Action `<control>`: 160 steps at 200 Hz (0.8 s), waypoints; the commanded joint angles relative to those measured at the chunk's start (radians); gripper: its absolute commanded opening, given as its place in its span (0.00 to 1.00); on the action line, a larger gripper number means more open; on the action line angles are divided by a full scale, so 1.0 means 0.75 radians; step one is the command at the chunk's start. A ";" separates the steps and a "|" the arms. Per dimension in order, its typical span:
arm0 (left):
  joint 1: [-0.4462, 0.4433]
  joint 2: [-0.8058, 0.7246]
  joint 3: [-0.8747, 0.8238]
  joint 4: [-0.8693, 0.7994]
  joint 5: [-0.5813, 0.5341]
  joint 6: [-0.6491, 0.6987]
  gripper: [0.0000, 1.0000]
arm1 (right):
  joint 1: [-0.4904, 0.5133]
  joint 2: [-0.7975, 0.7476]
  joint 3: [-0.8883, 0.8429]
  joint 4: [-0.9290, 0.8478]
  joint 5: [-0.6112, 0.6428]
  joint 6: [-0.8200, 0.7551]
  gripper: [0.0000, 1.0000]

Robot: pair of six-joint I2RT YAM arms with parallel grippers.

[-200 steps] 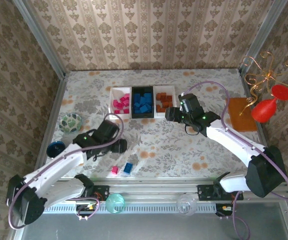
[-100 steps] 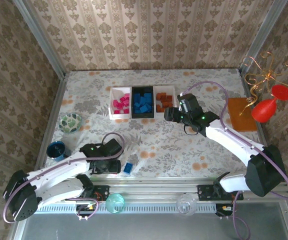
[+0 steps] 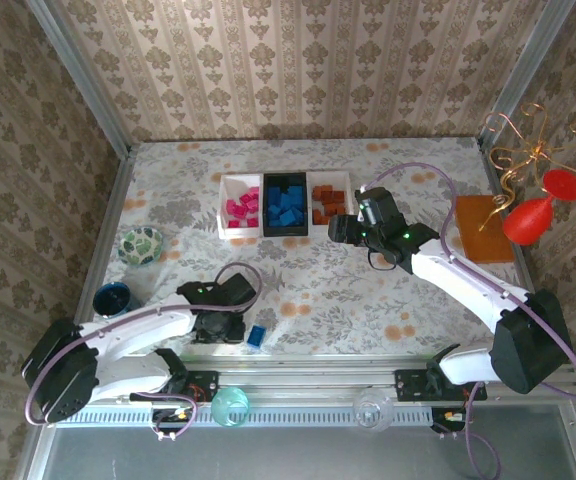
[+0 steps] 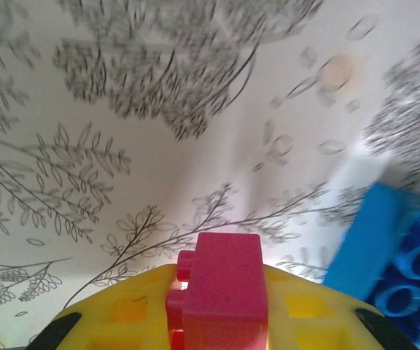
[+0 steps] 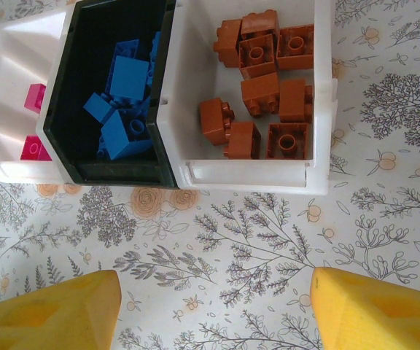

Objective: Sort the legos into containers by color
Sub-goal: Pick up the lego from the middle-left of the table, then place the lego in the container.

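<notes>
The white tray with pink bricks holds the pink brick's color, so my left gripper will lift the pink brick next, move it outward over that tray and let it go.
My left gripper (image 3: 218,327) is low near the table's front edge, shut on a pink brick (image 4: 221,266) held between its yellow fingers (image 4: 122,313). A loose blue brick (image 3: 256,336) (image 4: 399,255) lies just to its right. At the back, three joined trays stand in a row: a white one (image 3: 224,210) with pink bricks (image 3: 240,207), a black one (image 3: 286,233) with blue bricks (image 3: 286,207), and a white one (image 5: 254,176) with brown bricks (image 5: 262,93). My right gripper (image 5: 216,306) hovers open just in front of the brown tray, holding nothing.
A patterned bowl (image 3: 143,244) and a dark blue cup (image 3: 112,298) sit at the left. At the right are an orange board (image 3: 483,228), a red vase (image 3: 530,218) and a gold wire stand (image 3: 523,150). Metal rails bound the table.
My left arm has swung toward the near edge and come down over the pink brick, which its gripper now covers in the top view. The right arm has stayed put.
</notes>
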 commanded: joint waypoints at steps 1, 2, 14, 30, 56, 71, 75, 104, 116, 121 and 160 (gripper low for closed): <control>0.073 -0.057 0.136 -0.035 -0.089 0.098 0.18 | 0.005 -0.021 -0.003 -0.008 0.026 0.004 0.71; 0.079 -0.059 0.141 -0.034 -0.092 0.102 0.18 | 0.005 -0.021 -0.003 -0.008 0.027 0.003 0.71; 0.149 -0.063 0.212 -0.002 -0.118 0.164 0.18 | 0.005 -0.016 0.002 -0.006 0.024 0.005 0.71; 0.250 -0.022 0.314 0.077 -0.151 0.255 0.17 | 0.005 -0.007 0.009 -0.006 0.024 0.005 0.71; 0.397 0.133 0.468 0.322 -0.181 0.392 0.17 | 0.005 0.002 0.007 -0.006 0.025 0.011 0.71; 0.482 0.282 0.569 0.440 -0.167 0.445 0.17 | 0.005 0.005 0.005 -0.010 0.028 0.013 0.71; 0.505 0.324 0.598 0.464 -0.164 0.460 0.17 | 0.005 0.006 0.003 -0.012 0.030 0.014 0.71; 0.587 0.607 0.810 0.554 -0.181 0.543 0.16 | 0.005 0.002 -0.003 -0.027 0.040 0.012 0.71; 0.634 0.705 0.884 0.559 -0.197 0.563 0.16 | 0.005 -0.006 -0.008 -0.026 0.038 0.015 0.71; 0.646 0.744 0.910 0.557 -0.195 0.566 0.16 | 0.005 -0.010 -0.010 -0.025 0.036 0.016 0.71; 0.706 0.914 1.020 0.567 -0.195 0.592 0.34 | 0.005 -0.041 -0.026 -0.022 0.041 0.014 0.71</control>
